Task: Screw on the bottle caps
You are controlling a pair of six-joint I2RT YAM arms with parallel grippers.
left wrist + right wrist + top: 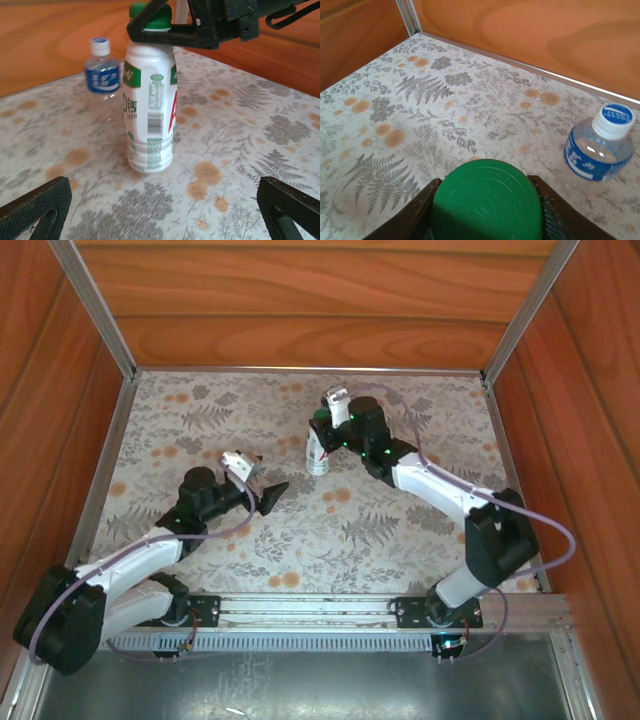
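The white bottle moves outward with my right gripper next, and the gripper lets go of the bottle's cap there. Bare tabletop before the back wall lies to the left of the clear bottle.
The taller white bottle with the red-marked label is held upright off the floral table by my right gripper. Its dark green cap sits on top, and my right gripper is shut on that cap from both sides. From above, this white bottle is under the right gripper. The short clear bottle with the blue label stands just beyond, with its blue-topped cap on it. My left gripper is open, well above the table in front of the white bottle, apart from it and holding nothing.
Wooden walls with metal corner posts close in the table at the back and both sides. The clear bottle stands near the back wall. Bare floral table surface lies to the left.
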